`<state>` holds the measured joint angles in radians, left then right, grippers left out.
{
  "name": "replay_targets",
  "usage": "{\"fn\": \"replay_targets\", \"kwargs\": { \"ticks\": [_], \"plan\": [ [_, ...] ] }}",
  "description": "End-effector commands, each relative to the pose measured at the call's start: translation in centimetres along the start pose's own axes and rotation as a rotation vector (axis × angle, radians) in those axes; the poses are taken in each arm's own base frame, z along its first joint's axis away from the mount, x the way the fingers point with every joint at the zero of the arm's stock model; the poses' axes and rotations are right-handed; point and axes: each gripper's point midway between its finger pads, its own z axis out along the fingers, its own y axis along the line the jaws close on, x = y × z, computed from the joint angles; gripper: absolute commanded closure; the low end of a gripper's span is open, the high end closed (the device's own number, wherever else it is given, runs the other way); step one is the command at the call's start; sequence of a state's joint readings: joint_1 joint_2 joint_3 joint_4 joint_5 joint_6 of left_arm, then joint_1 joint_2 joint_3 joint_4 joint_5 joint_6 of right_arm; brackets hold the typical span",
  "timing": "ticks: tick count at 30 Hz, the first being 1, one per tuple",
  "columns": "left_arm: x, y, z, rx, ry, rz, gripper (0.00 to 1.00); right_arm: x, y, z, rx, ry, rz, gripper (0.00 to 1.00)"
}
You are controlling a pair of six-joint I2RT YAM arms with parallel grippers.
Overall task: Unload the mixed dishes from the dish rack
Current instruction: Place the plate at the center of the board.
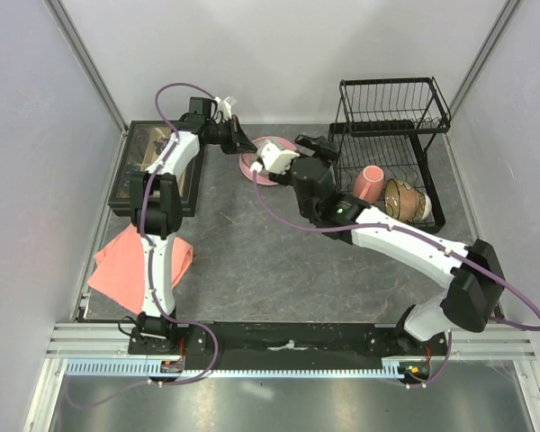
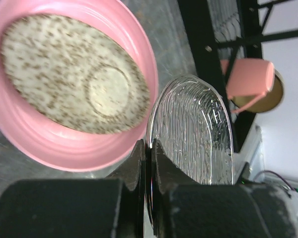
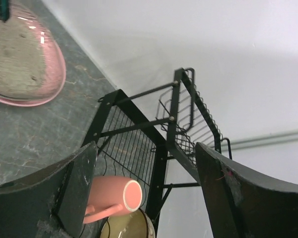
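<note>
The left gripper will next go down and turn to bring the clear ribbed glass plate over the speckled plate (image 2: 59,74), since the speckled plate already lies stacked in the pink plate.
A large pink plate (image 2: 64,144) lies on the table with the speckled grey-beige plate (image 2: 59,74) resting in it. My left gripper (image 2: 149,146) is shut on the rim of a clear ribbed glass plate (image 2: 193,129), held on edge right beside the pink plate (image 1: 252,166). In the black wire dish rack (image 1: 391,99), the salmon-pink mug (image 1: 369,183) stands upside down on the lower tier, next to the amber-brown bowl (image 1: 405,198). My right gripper (image 3: 145,146) is open and holds nothing, just left of the rack and facing the mug (image 3: 111,198) and bowl (image 3: 131,228).
A dark rectangular tray (image 1: 157,166) sits at the back left beside the left arm. A folded salmon-pink cloth (image 1: 126,265) lies at the near left. Pale walls close in the table on three sides, and the rack's upper tier (image 3: 188,114) is behind the mug.
</note>
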<state>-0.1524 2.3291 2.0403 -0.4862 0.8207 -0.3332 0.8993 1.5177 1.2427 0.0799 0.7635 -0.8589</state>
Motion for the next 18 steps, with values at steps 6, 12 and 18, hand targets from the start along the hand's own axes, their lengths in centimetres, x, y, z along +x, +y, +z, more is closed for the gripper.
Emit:
{"fn": "replay_targets", "kwargs": {
  "ticks": [6,12,18],
  "plan": [
    [-4.8,3.4,2.4,-0.087,-0.149,0.0,0.99,1.7,-4.8,-0.9,0.064,0.015,0.162,0.12],
    [-5.3,5.8,4.0,-0.131,-0.172,-0.023,0.98,3.0,-4.7,-0.7,0.062,0.037,0.162,0.12],
    [-5.3,6.6,4.6,-0.135,-0.174,-0.028,0.98,3.7,-4.6,-0.3,0.055,0.052,0.163,0.11]
  ]
}}
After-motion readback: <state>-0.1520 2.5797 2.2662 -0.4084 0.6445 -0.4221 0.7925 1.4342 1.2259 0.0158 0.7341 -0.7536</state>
